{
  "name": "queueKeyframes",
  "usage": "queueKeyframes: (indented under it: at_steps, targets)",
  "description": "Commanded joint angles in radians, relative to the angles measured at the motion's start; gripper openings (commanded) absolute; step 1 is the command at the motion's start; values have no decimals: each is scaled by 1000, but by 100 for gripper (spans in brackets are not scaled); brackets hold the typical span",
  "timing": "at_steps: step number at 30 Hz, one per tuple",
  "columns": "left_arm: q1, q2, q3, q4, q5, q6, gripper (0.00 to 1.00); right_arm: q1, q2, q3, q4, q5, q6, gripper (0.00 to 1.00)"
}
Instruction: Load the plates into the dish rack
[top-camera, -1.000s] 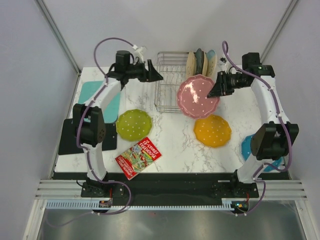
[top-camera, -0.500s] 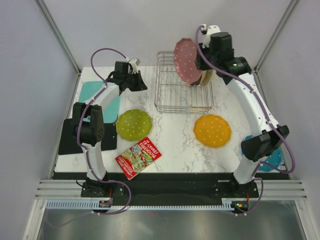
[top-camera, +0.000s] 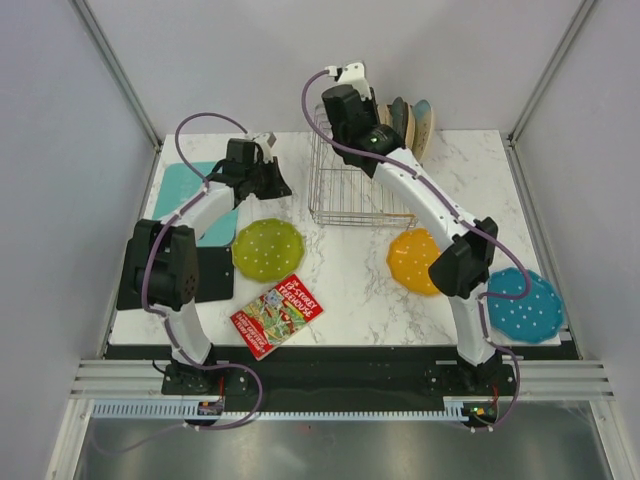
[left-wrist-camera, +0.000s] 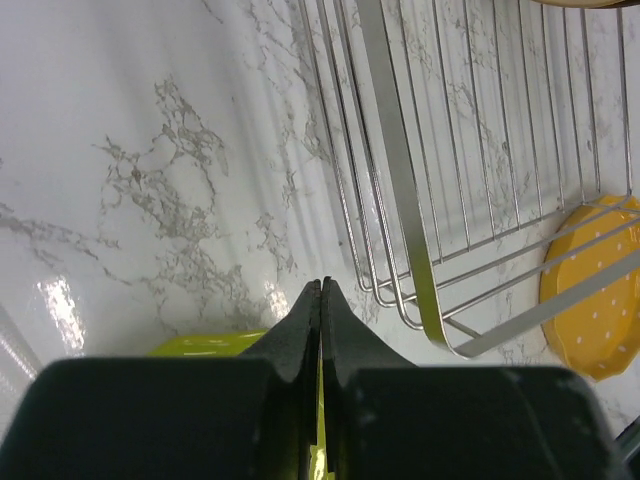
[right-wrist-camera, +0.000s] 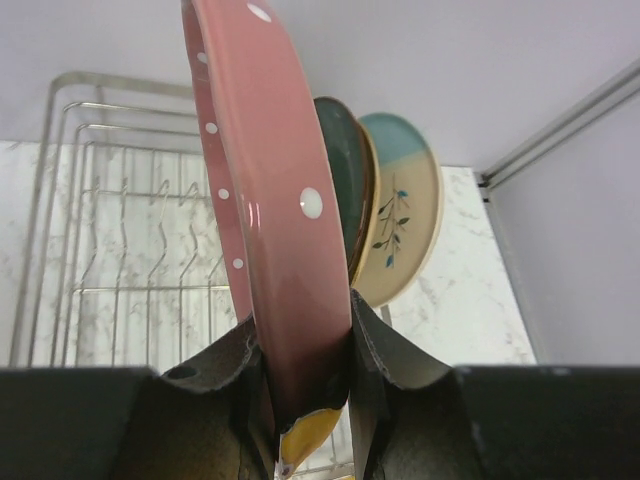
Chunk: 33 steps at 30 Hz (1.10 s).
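Note:
The wire slots beside the standing plates are empty. My right gripper should go down next until the pink dotted plate (right-wrist-camera: 265, 190) stands between those wires, and then let it go.
My right gripper (right-wrist-camera: 305, 318) is shut on the rim of the pink dotted plate (right-wrist-camera: 265, 190), which stands on edge above the dish rack (right-wrist-camera: 110, 230). From above, that wrist (top-camera: 345, 108) hangs over the rack's (top-camera: 345, 185) back edge and hides the pink plate. My left gripper (left-wrist-camera: 322, 288) is shut with nothing in it. It hovers between the rack's (left-wrist-camera: 430, 230) left corner and the lime green plate (top-camera: 268, 248). The orange plate (top-camera: 412, 262) lies in front of the rack, partly under my right arm. The blue plate (top-camera: 525, 305) lies at the front right.
A dark teal plate (right-wrist-camera: 345, 165) and a cream leaf-patterned plate (right-wrist-camera: 400, 215) stand in the rack's right end. A teal board (top-camera: 185, 190) and a black mat (top-camera: 135, 280) lie at the left. A colourful booklet (top-camera: 277, 315) sits near the front edge.
My right arm swung the pink plate up and leftward over the rack, uncovering the blue plate. My left gripper shut and moved nearer, toward the lime green plate.

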<state>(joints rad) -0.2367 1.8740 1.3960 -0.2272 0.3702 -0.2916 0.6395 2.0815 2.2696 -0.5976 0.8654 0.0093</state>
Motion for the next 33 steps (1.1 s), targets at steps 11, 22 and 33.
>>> queueKeyframes:
  at_steps: [11,22,33]
  targets:
    - [0,-213,-192,167,-5,-67,2,12,175,199,325,308,-206,0]
    - [0,-243,-224,186,1,-43,2,-27,247,200,289,284,-137,0]
    - [7,-245,-291,218,-4,-63,2,-80,327,251,219,164,-20,0]
